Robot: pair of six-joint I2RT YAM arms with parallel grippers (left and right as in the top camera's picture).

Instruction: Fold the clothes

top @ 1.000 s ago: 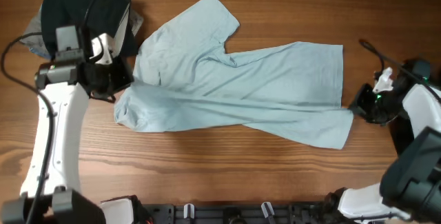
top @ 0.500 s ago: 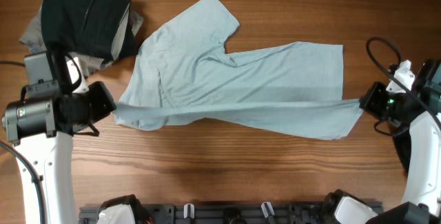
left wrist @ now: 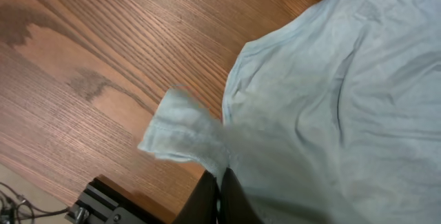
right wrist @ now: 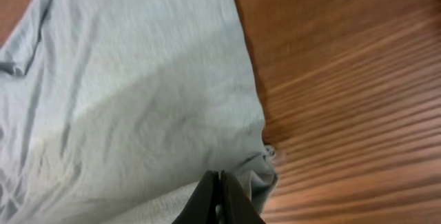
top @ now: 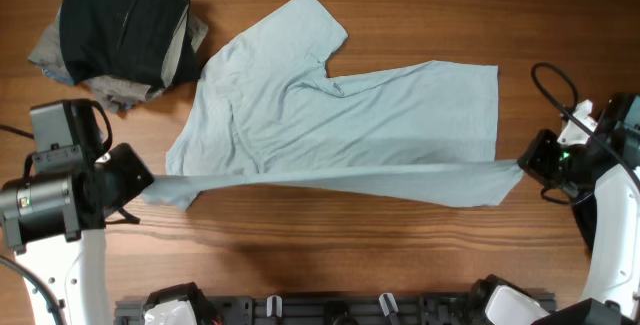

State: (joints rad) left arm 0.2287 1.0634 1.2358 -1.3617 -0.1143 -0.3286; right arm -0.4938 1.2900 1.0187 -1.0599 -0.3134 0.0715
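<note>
My left gripper brings the still-lifted edge outward down onto the shirt's flat end (top: 195, 153) (left wrist: 255, 89) next and releases it. That cloth lies below and outward of my left gripper.
A pale blue-grey T-shirt (top: 340, 115) lies spread on the wooden table, one sleeve pointing to the far side. Its near edge is lifted and stretched taut between the two grippers. My left gripper (top: 140, 177) is shut on the shirt's left end, near the sleeve (left wrist: 182, 134); its fingertips (left wrist: 222, 186) pinch the cloth. My right gripper (top: 522, 162) is shut on the shirt's right bottom corner (right wrist: 265, 162); its fingertips (right wrist: 219, 182) pinch the hem.
A pile of dark and grey clothes (top: 120, 25) sits at the far left corner. A black rail (top: 330, 310) runs along the table's near edge. Bare wood shows in front of the shirt and to its right.
Both grippers have moved toward the near edge, pulling the shirt's lower edge with them. The lifted edge has stretched into a straight taut line. The left arm has risen and moved toward the near edge on the left side.
</note>
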